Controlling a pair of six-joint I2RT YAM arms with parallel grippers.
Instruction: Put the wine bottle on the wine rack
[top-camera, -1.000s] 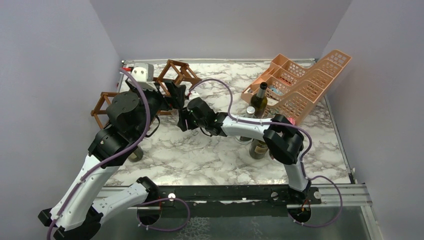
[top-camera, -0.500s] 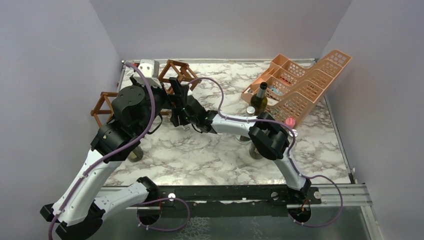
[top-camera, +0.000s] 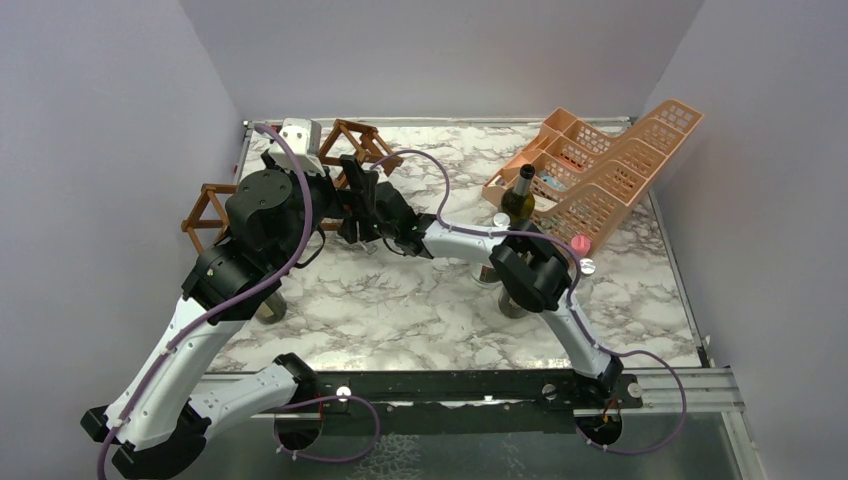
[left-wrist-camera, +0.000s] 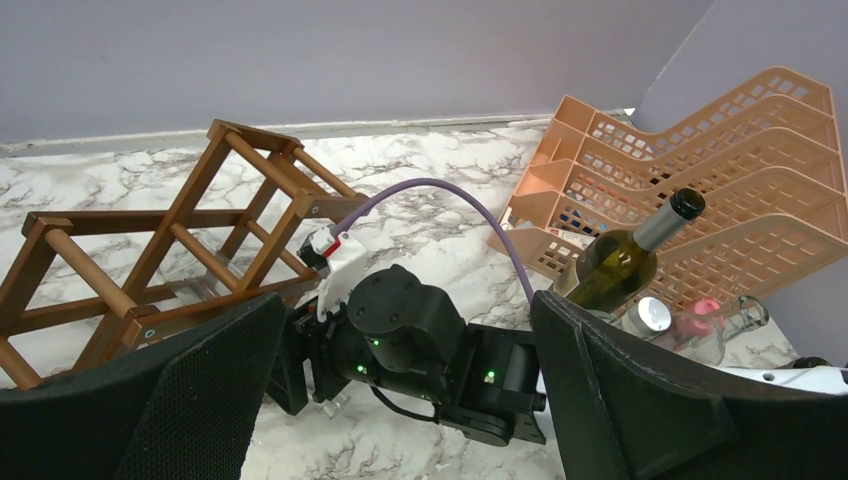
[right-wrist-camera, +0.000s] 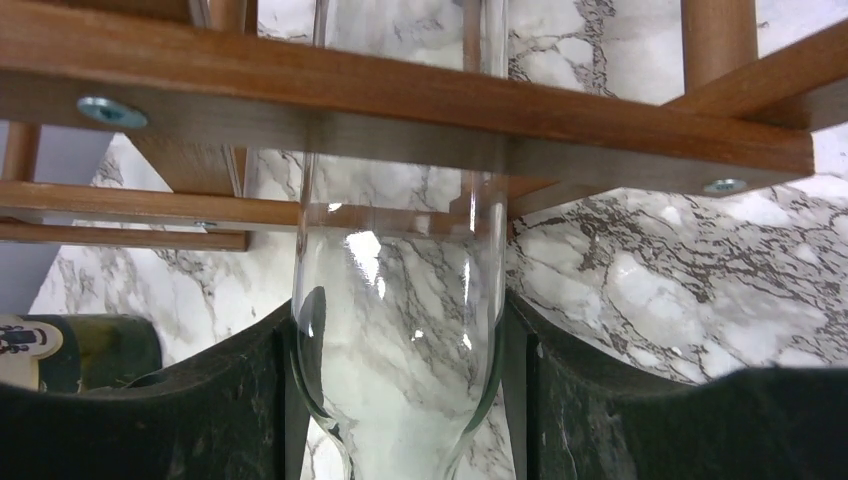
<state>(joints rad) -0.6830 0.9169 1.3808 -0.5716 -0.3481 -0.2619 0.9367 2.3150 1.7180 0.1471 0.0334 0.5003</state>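
The robot will next push its right gripper outward toward the wine rack's near slat (right-wrist-camera: 405, 115) and release the clear bottle (right-wrist-camera: 400, 290), because the bottle's top part still sticks out of the rack.
My right gripper (right-wrist-camera: 400, 400) is shut on a clear glass wine bottle (right-wrist-camera: 400, 290), gripping its shoulder with the neck toward the wrist. The bottle's body reaches up among the slats of the brown wooden wine rack (right-wrist-camera: 420, 95). In the top view the right gripper (top-camera: 362, 212) is at the rack (top-camera: 352, 140) at the back left. The rack also shows in the left wrist view (left-wrist-camera: 200, 225). My left gripper (left-wrist-camera: 400, 400) is open and empty just above the right arm's wrist, and it also shows in the top view (top-camera: 345, 195).
A green wine bottle (top-camera: 518, 195) stands upright by the peach plastic basket rack (top-camera: 610, 165). Capped bottles (top-camera: 579, 243) stand near the right arm's elbow. A dark bottle (top-camera: 270, 306) stands by the left arm. A dark labelled bottle (right-wrist-camera: 75, 345) stands in front of the rack.
The right gripper has moved left and farther back with the clear bottle, up to the wooden rack. The left arm has shifted a little toward the back.
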